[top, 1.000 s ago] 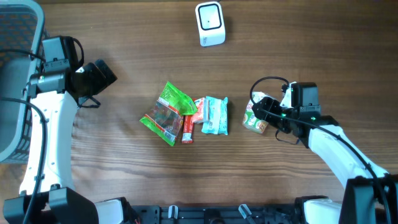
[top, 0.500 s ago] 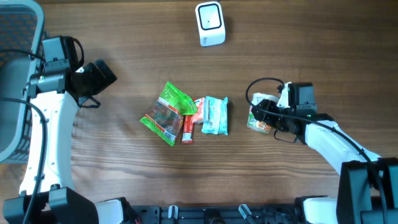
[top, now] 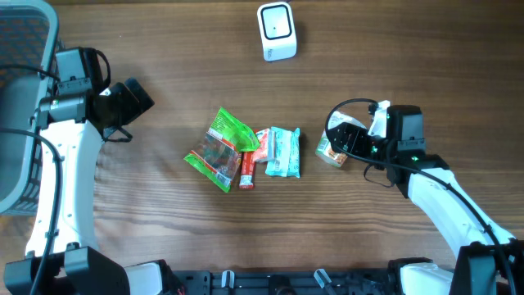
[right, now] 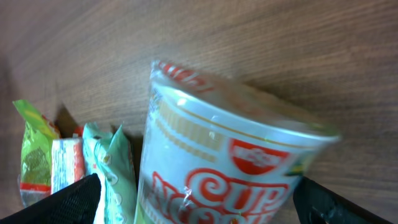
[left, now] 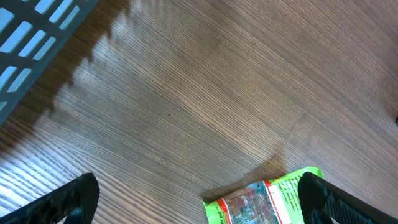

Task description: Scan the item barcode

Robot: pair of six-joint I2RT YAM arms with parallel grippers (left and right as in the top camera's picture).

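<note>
My right gripper moves outward and down a little toward the cup's lid end next and closes, since the spread fingers already straddle the cup point(top: 330, 154) point(right: 214, 165).
A cup noodle point(top: 330, 150) lies on its side on the wood table, right of the middle. My right gripper point(top: 348, 142) stands open around it. In the right wrist view the cup point(right: 230, 155) is blurred and fills the space between the gripper's point(right: 199, 202) spread fingers, with a gap on its left side. The white barcode scanner point(top: 277, 31) stands at the back centre. Far to the left my left gripper point(top: 131, 102) hangs open and holds nothing. In its wrist view the left gripper point(left: 199, 198) frames the tip of a green packet point(left: 267, 202).
A green snack packet point(top: 219, 147), a red stick pack point(top: 248, 168) and teal packets point(top: 284, 152) lie bunched mid-table, just left of the cup. A grey-blue basket point(top: 20, 106) sits at the left edge, also at the top left of the left wrist view point(left: 37, 31).
My right gripper's jaws have spread wide off the cup noodle. The cup has shifted slightly left and back. The left arm has not moved.
</note>
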